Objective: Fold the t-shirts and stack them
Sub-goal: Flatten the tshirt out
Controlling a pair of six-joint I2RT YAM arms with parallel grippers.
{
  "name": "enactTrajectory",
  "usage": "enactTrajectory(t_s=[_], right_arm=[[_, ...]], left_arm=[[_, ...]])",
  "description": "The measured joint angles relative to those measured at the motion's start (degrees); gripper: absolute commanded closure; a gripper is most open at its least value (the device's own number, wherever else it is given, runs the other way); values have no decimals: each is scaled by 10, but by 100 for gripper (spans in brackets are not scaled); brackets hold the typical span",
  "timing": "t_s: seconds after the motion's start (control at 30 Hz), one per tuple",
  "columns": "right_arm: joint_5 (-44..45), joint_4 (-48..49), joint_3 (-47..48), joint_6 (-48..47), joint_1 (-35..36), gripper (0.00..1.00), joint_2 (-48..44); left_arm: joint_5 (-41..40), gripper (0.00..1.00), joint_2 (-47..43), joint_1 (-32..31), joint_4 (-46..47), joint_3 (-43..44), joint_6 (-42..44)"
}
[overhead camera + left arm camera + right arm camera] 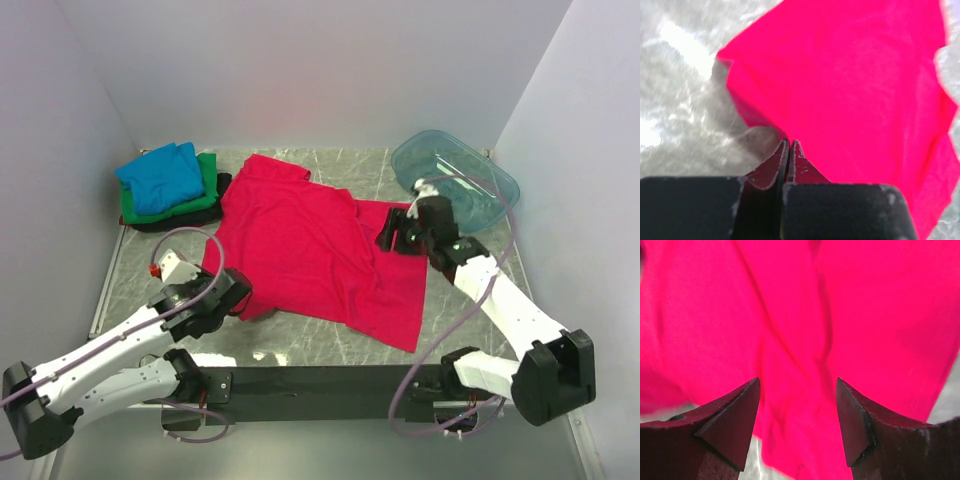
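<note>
Only creased cloth lies between the open fingers of my right gripper, so that gripper will next move back and down to the red-pink t-shirt's free near corner by the bar (412, 348).
The red-pink t-shirt (310, 250) lies spread and wrinkled in the middle of the table. My left gripper (243, 300) is at its near left corner. In the left wrist view the jaws (789, 144) are pressed together at the cloth's edge (850, 75), which looks raised off the table there. My right gripper (387, 235) hovers over the shirt's right edge. In the right wrist view it (798, 390) is open with creased red cloth (790, 315) between the fingers, not gripped. The blue t-shirt (160, 175) lies folded on the green one (207, 195) and the black one (180, 222) at the back left.
A clear teal plastic tub (455, 178) stands at the back right, just behind my right wrist. White walls close in the table on the left, back and right. A dark rail (320, 382) carries both arm bases at the near edge.
</note>
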Motion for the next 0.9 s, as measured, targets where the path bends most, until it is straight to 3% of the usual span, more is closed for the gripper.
enactTrajectory(t_s=[0.2,0.33,0.57,0.9], right_arm=[[65,-85,-92,71,112,31,-90],[104,-145,-105,134,177,31,-127],[148,-234,-134,224,218,31,-135],[155,-358,-155,315,252,31,-162]], left_arm=[[-44,99,-32,1,31,0,83],[-57,99,-40,4,65,-1,153],[-46,99,-41,18,158,-12,287],[37,99,7,79,265,-17,426]])
